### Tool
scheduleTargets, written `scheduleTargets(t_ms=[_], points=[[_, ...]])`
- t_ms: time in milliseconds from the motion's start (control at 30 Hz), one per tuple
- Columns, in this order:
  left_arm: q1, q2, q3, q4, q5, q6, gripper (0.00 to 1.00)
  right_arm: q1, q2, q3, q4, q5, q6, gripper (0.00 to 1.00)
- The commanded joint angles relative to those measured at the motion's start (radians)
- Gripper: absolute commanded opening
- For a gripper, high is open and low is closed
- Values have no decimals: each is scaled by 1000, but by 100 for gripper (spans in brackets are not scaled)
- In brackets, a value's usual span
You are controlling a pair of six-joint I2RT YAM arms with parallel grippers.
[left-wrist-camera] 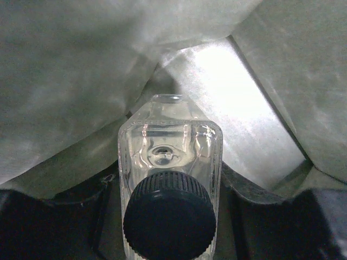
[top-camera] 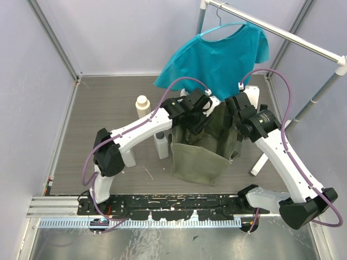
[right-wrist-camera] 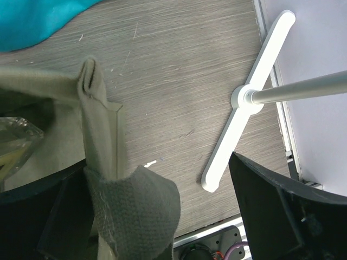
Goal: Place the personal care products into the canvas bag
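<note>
I will lower my left gripper deeper into the canvas bag (top-camera: 199,157) and let go of the clear bottle on the pale bottom of the canvas bag, because the bottom shows open beneath the bottle.
My left gripper (top-camera: 192,118) reaches into the open top of the olive canvas bag (top-camera: 199,157). In the left wrist view this gripper (left-wrist-camera: 169,187) is shut on the clear bottle (left-wrist-camera: 171,138) with a dark cap, and bag fabric (left-wrist-camera: 70,81) surrounds it. My right gripper (top-camera: 238,111) is at the bag's right rim. In the right wrist view it (right-wrist-camera: 162,216) is open wide, and a bag strap (right-wrist-camera: 103,157) drapes over its left finger. A cream bottle (top-camera: 142,105) stands at the back left. A white bottle (top-camera: 161,145) stands left of the bag, partly behind my left arm.
A teal shirt (top-camera: 219,54) hangs on a white rack behind the bag. The rack's white foot (right-wrist-camera: 246,103) lies on the table right of the bag, and it also shows in the top view (top-camera: 259,164). Enclosure walls stand on both sides.
</note>
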Motion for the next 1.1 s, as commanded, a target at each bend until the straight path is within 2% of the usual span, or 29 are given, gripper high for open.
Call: scheduleTargets(t_ms=[0,367,633,767,867,1067], points=[[5,31,9,101,-44,-23,0,-4,-35,-10,7,16,23,100],[5,20,-168,238,-65,-74,8,-4,-54,-23,6,37,27,100],[6,-29,-283,283,-62,-101,41,-5,-37,-34,35,21,6,100],[5,-43,-294,272,-64,-105,65,-4,-23,-35,53,10,-11,100],[5,-66,-284,261,-59,-105,73,-4,-19,-35,73,-1,-30,100],[5,-128,-202,184,-66,-113,79,-5,-36,-46,119,-21,-56,100]])
